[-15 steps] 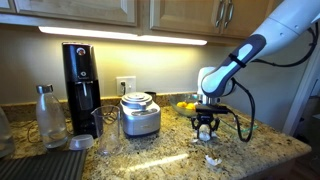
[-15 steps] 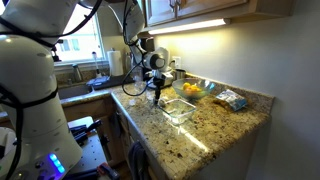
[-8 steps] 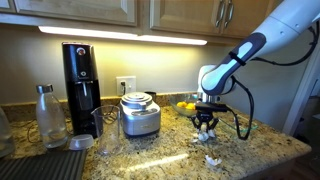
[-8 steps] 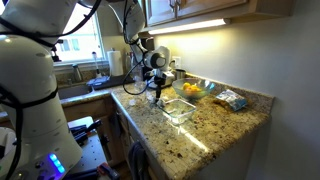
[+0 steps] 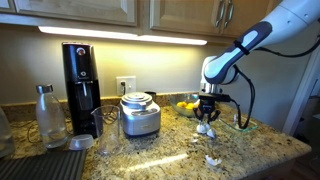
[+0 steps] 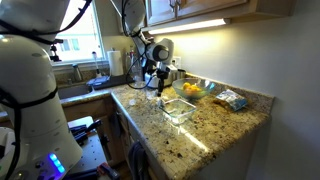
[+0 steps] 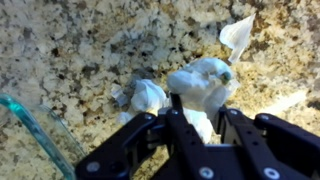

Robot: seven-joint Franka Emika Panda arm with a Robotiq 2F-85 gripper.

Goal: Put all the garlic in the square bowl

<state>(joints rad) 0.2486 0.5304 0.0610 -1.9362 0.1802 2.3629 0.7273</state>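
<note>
My gripper moves the garlic to the left in the wrist view, over the rim of the square bowl (image 6: 180, 110) (image 7: 22, 150) next, lowers it inside and releases.
My gripper (image 5: 205, 122) is shut on a white garlic bulb (image 7: 200, 85) and holds it above the granite counter; it also shows in an exterior view (image 6: 160, 92). In the wrist view a second garlic (image 7: 145, 97) lies on the counter below, with a loose piece of garlic skin (image 7: 237, 35) nearby. A piece of garlic (image 5: 212, 160) skin lies near the counter's front edge. The square clear glass bowl (image 6: 180, 110) stands on the counter next to the gripper; its rim shows at the left of the wrist view (image 7: 22, 118).
A black soda maker (image 5: 80, 85), a steel bottle (image 5: 47, 115) and a metal appliance (image 5: 140, 115) stand along the back. A bowl of yellow fruit (image 5: 187, 105) is behind the gripper. A packet (image 6: 232, 99) lies near the counter's end.
My gripper has risen from the counter with the garlic held in it. The other garlic has not moved.
</note>
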